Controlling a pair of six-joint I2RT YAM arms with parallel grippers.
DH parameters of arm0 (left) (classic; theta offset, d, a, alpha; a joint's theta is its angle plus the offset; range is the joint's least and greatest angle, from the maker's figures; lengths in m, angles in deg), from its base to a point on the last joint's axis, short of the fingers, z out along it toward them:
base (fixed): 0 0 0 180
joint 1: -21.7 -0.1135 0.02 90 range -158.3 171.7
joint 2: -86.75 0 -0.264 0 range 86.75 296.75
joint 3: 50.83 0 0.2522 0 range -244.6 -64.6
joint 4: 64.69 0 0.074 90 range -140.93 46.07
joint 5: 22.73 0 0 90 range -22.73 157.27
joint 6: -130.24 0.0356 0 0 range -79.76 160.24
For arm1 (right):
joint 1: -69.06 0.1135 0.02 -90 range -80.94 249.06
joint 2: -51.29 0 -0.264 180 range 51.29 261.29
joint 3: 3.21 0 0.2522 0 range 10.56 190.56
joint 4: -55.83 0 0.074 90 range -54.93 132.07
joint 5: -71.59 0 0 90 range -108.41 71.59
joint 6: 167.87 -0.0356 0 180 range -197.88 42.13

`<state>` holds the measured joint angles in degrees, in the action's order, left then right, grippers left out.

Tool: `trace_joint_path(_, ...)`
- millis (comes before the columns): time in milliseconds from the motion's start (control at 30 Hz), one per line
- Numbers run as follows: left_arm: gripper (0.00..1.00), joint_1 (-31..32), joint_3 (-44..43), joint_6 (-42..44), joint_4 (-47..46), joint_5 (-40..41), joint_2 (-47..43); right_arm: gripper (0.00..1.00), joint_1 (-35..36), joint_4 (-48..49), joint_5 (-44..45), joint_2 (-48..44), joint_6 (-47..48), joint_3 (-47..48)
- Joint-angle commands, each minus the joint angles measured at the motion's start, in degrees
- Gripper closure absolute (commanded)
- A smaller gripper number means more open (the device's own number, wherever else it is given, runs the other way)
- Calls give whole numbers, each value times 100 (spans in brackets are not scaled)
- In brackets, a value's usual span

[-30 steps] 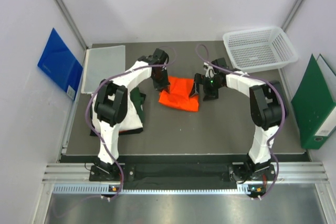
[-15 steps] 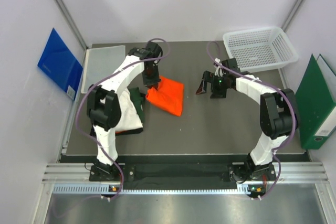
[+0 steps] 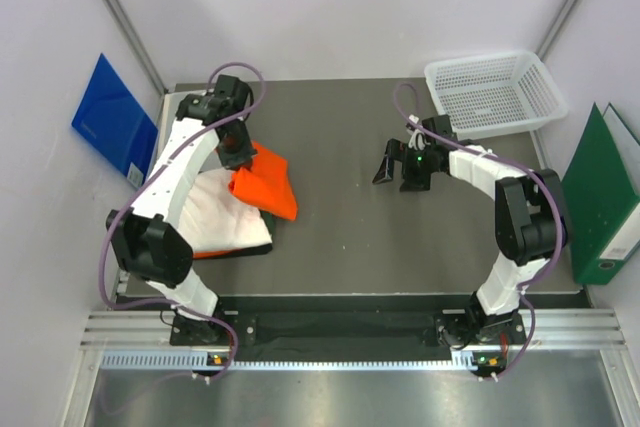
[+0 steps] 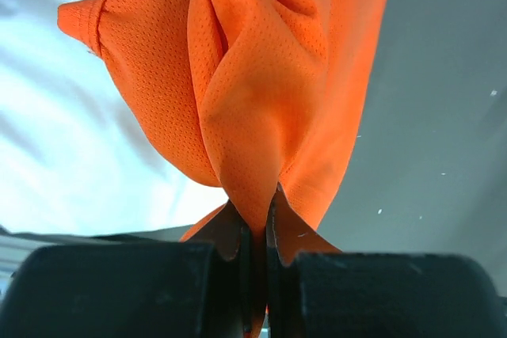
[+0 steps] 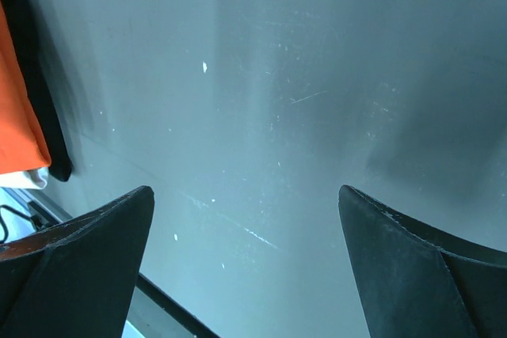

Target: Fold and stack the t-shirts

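The orange cloth hangs over the edge of the white t-shirt. I will move my left gripper to the left in the top view and down onto the folded white t-shirt [image 3: 222,215] to let go.
A folded bright orange t-shirt [image 3: 266,183] hangs bunched from my left gripper [image 3: 238,160], which is shut on its upper edge; the cloth [image 4: 261,85] drapes away from the pinched jaws of that gripper [image 4: 260,215]. Its left part lies over a folded white t-shirt [image 3: 222,215] on the table's left side, seen as a white patch [image 4: 71,140] in the left wrist view. My right gripper [image 3: 392,164] stands open over bare table right of centre, nothing between its fingers [image 5: 87,235]. A sliver of the orange t-shirt [image 5: 16,116] shows at the right wrist view's left edge.
A white mesh basket [image 3: 494,93] sits at the back right corner. A clear plastic sheet [image 3: 193,127] lies at the back left. A blue folder [image 3: 113,117] leans on the left wall and a green binder [image 3: 598,197] stands at the right. Dark cloth edges the white shirt.
My left gripper has carried the orange t-shirt leftward from mid-table onto the white one. The right gripper has drawn back slightly to the right and stayed open.
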<state>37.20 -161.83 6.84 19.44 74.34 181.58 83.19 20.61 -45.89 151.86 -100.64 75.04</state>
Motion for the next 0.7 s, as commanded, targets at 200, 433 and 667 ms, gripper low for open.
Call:
trace_joint_path(200,100,-715,1214,-43,407,251,-843,0,-42,238,-152,-12,-35,-50)
trace_joint_path(433,100,-1453,1690,168,294,497,-931,0,-42,238,-187,15,-27,-50)
trace_joint_path(667,100,-1814,1470,265,381,655,-931,1,-42,229,-213,85,-35,-68)
